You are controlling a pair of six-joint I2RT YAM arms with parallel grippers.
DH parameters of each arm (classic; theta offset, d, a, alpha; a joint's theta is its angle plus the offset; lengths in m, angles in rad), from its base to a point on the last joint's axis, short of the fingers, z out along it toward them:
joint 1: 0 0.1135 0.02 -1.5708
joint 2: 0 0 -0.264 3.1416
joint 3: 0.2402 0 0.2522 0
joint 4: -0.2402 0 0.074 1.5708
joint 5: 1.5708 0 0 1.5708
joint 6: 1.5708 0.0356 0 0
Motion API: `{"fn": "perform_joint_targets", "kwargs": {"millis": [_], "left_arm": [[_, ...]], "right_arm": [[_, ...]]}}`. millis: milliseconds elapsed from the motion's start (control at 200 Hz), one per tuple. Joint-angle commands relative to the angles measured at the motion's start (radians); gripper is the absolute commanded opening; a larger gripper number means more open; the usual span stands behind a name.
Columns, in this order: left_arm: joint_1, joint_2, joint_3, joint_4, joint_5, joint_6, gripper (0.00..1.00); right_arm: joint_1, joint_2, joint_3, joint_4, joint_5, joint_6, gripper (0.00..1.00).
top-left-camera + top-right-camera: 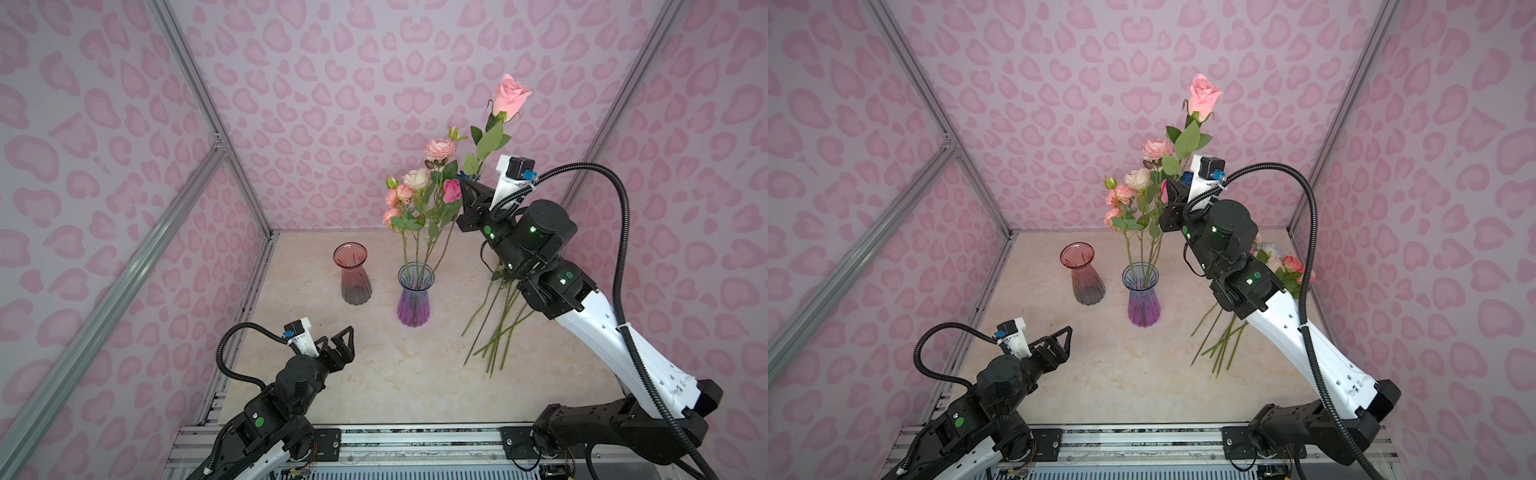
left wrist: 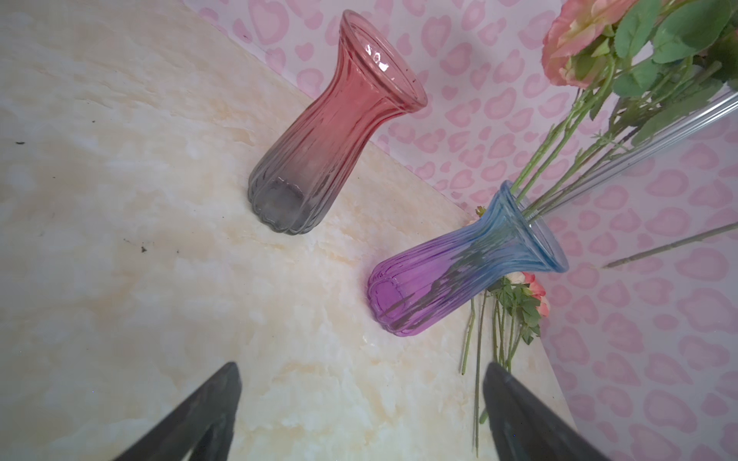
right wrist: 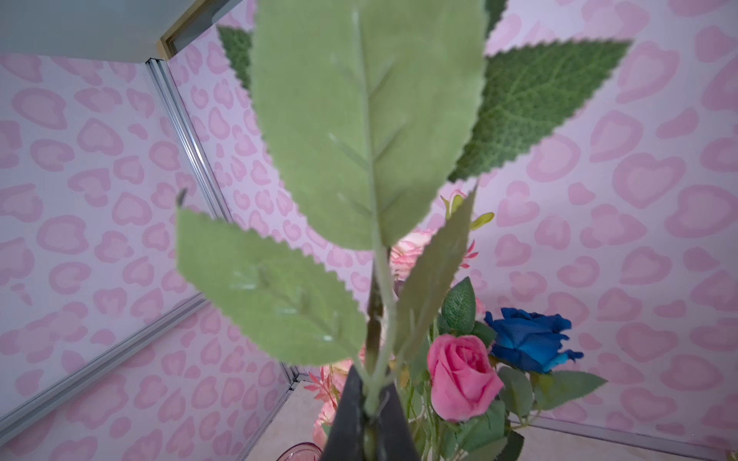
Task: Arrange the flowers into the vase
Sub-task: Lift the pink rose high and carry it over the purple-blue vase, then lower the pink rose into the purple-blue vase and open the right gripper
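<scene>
The right gripper carries the pink rose's green stem toward the blue-purple vase next. It lowers the stem through the vase's open rim (image 1: 417,276) and releases it, as its lower end still hangs outside.
My right gripper (image 1: 471,187) is shut on the green stem of a pink rose (image 1: 510,96), held upright high above the table, just right of the bouquet. Its leaves (image 3: 367,119) fill the right wrist view, with the stem pinched between the closed jaws (image 3: 369,403). The blue-purple vase (image 1: 415,295) holds several flowers, among them a magenta rose (image 3: 459,375) and a blue rose (image 3: 527,335). More flowers (image 1: 1221,340) lie in a pile on the table under the right arm. My left gripper (image 1: 338,336) is open and empty, low at the front left (image 2: 361,367).
An empty red-to-grey glass vase (image 1: 353,274) stands just left of the blue-purple one. Pink patterned walls with aluminium posts (image 1: 216,137) close in the marble table (image 1: 374,374) on three sides. A metal rail (image 1: 415,432) runs along the front edge.
</scene>
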Motion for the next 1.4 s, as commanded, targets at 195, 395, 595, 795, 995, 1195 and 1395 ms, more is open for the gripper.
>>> {"fn": "perform_joint_targets", "kwargs": {"millis": [195, 395, 595, 795, 995, 1195, 1395], "left_arm": [[0.002, -0.142, -0.015, -0.018, -0.001, 0.004, 0.96], [0.002, -0.204, -0.027, -0.024, 0.002, 0.024, 0.96], [0.001, -0.189, -0.040, 0.001, -0.002, 0.021, 0.96], [0.001, -0.152, -0.039, 0.023, 0.006, 0.013, 0.96], [0.001, -0.127, -0.040, 0.041, 0.015, 0.003, 0.96], [0.002, -0.083, -0.040, 0.076, 0.029, -0.010, 0.96], [0.002, 0.007, -0.027, 0.131, 0.054, -0.011, 0.96]], "right_arm": [[0.018, 0.150, 0.043, 0.048, 0.033, -0.075, 0.00], [0.026, 0.140, -0.102, 0.084, 0.027, -0.040, 0.00], [0.051, 0.127, -0.225, 0.078, 0.027, 0.000, 0.03], [0.082, 0.109, -0.300, 0.058, 0.040, 0.019, 0.13], [0.104, 0.074, -0.328, 0.008, 0.085, 0.010, 0.29], [0.132, 0.031, -0.321, -0.080, 0.159, -0.017, 0.36], [0.124, 0.008, -0.271, -0.200, 0.219, -0.023, 0.45]]}}
